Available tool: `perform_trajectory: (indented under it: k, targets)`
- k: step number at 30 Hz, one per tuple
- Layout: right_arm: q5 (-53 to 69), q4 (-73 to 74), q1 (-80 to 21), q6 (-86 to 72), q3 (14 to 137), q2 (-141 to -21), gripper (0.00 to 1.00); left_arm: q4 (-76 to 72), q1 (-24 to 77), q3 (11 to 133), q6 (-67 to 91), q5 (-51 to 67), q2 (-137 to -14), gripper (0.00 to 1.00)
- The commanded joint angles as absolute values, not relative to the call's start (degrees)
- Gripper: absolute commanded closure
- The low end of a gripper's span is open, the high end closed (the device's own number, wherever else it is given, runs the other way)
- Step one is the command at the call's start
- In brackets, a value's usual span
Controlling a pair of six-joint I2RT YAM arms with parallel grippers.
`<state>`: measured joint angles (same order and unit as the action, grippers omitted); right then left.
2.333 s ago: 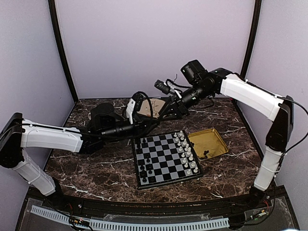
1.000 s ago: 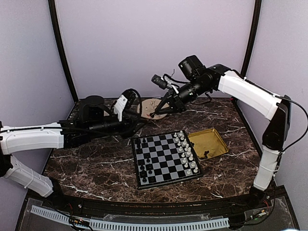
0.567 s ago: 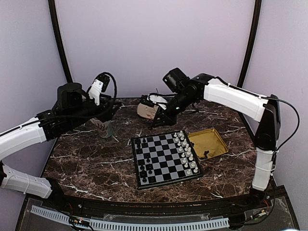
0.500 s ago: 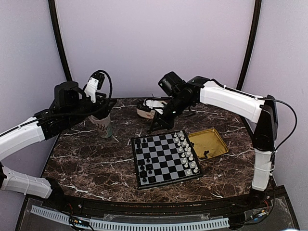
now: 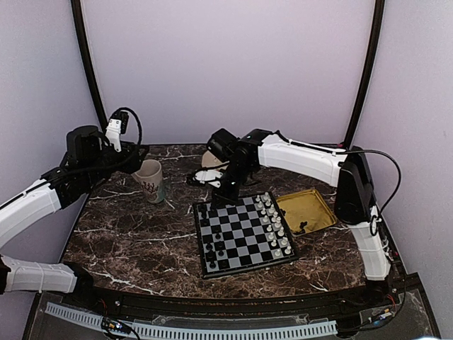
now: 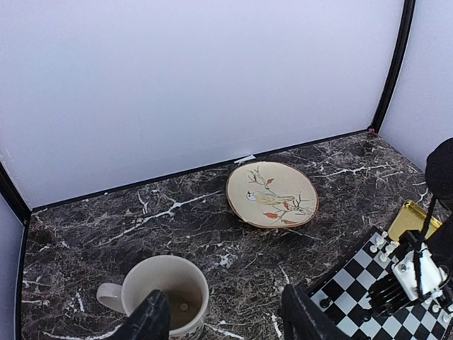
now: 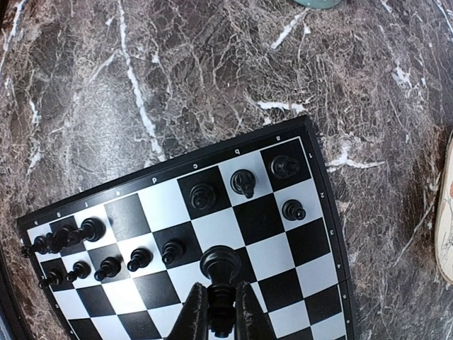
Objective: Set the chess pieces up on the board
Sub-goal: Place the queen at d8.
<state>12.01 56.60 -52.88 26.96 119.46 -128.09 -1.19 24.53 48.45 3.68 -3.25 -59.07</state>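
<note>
My right gripper should next move back and down to release the black piece on the empty dark edge square (image 5: 207, 238) (image 7: 125, 214), because that square is below the gripper and closer to my base.
The board (image 5: 244, 234) lies mid-table, with black chess pieces (image 5: 212, 237) along its left side and white pieces (image 5: 274, 223) along its right. My right gripper (image 5: 225, 193) hovers over the board's far left corner. In the right wrist view this gripper (image 7: 221, 297) is shut on a black chess piece (image 7: 221, 263), held above the squares near several standing black pieces (image 7: 203, 195). My left gripper (image 5: 141, 151) is open and empty above a mug (image 5: 151, 181). In the left wrist view its fingers (image 6: 150, 317) stand wide apart over the mug (image 6: 164, 292).
A yellow tray (image 5: 306, 211) holding a few dark pieces sits right of the board. A bird-painted plate (image 6: 272, 193) lies at the back, partly hidden by the right arm in the top view. The mug stands left of the board.
My left arm has swung back from beside the board to the left, above the mug. My right gripper has moved from over the plate leftward and down to the board's far left corner.
</note>
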Motion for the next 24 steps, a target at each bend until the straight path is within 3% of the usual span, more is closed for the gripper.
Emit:
perform_trajectory:
  k: [1,24]
  targets:
    - [8.9,59.0,-53.4,26.9,122.8,-131.0,1.00,-2.6,24.4,47.6,4.0,-2.2,-56.8,0.44]
    - [10.4,59.6,-54.4,26.3,123.1,-130.9,1.00,-3.3,24.4,46.9,3.4,-1.0,-57.3,0.45]
